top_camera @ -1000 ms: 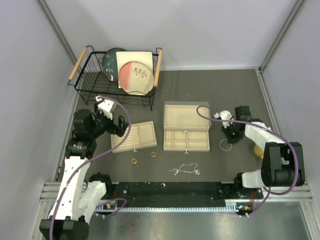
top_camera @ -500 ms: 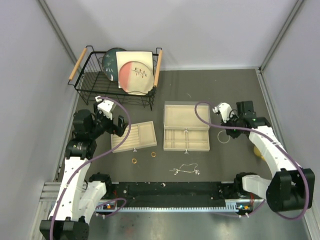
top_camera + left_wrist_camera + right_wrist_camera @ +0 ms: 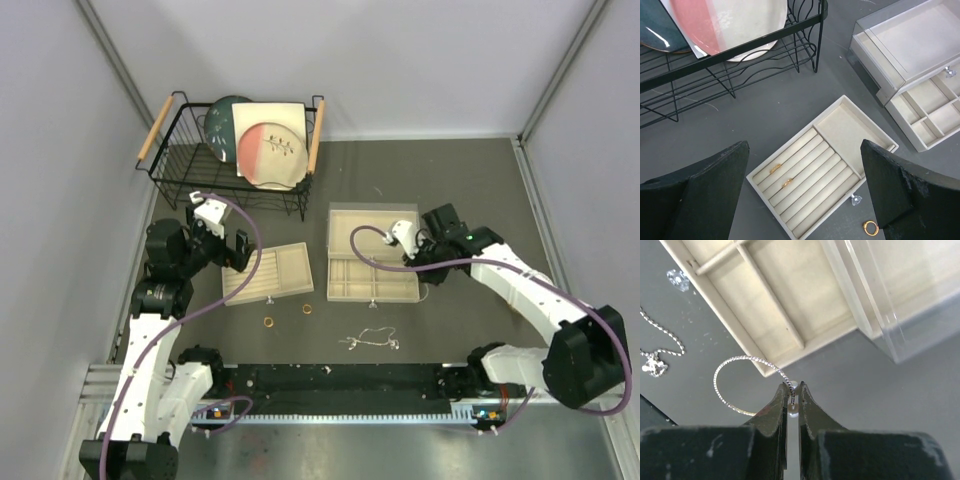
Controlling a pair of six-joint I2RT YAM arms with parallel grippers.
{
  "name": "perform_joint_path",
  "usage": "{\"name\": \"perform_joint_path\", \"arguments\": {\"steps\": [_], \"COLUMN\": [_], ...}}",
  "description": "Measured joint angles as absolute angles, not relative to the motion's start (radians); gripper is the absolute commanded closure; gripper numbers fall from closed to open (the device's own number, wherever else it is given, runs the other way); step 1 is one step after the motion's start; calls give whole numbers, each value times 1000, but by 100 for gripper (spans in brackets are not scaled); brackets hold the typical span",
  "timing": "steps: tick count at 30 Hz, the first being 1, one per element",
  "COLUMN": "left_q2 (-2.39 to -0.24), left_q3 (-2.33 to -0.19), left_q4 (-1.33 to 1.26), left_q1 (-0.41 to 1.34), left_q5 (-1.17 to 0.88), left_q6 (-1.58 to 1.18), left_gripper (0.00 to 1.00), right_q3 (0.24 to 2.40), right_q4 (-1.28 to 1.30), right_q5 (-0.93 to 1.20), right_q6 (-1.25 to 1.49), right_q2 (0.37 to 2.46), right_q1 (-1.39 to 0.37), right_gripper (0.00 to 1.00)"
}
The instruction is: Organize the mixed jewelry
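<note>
My right gripper will next turn and move outward over the end sections of the drawer to release the bangle there, because they are empty.
My right gripper (image 3: 794, 387) is shut on a thin silver bangle hoop (image 3: 716, 381) and holds it just off the near right corner of the beige box's open drawer (image 3: 770, 305); from above it is at the box's right side (image 3: 428, 262). My left gripper (image 3: 805, 195) is open and empty above the beige ring tray (image 3: 840, 125), which holds two gold rings (image 3: 775, 169). Two more gold-orange rings (image 3: 268, 322) (image 3: 307, 309) lie on the table below the tray (image 3: 268, 272). A thin silver chain (image 3: 372, 340) lies in front of the box and also shows in the right wrist view (image 3: 662, 335).
The beige compartmented box (image 3: 372, 232) stands mid-table with its clear lid. A black wire rack (image 3: 180, 170) with plates stands at the back left. A small clear knob is fixed to the tray's near edge. Grey walls close in on both sides.
My right arm has swung left from the table right of the box to the box's right side, carrying the hoop. My left arm has not moved.
</note>
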State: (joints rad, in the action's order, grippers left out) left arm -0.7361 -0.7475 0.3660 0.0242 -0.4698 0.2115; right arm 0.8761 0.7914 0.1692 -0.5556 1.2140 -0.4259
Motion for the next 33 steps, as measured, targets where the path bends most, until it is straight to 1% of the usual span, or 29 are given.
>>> {"name": "perform_joint_path", "arguments": {"steps": [5,9,17,28,31,33], "left_q2": [-741,-742,-742,-737,-735,-735], "left_q3": [-748,-748,-748,-732,-724,-723], "left_q4": [361,359,359,351,352,352], "left_q1": [24,24,24,24,24,24], "left_q5": [-455,-451,-437,-429,-429,-429], "left_q6": [211,212,212,213,213,213], "left_gripper": [1,1,1,1,1,1], "right_q3": [914,967,1018,1018,1023,1023], "right_q4": [765,729,701,680,672,671], "right_q5": [151,145,102,41,15,1], "right_q6": [-521,-484,-375,-266,-249,-239], "right_q2": [1298,1398,1528,1555,1563,1565], "right_q1": [-484,-490,-500,-503,-504,-504], "right_gripper": [100,100,100,100,96,90]}}
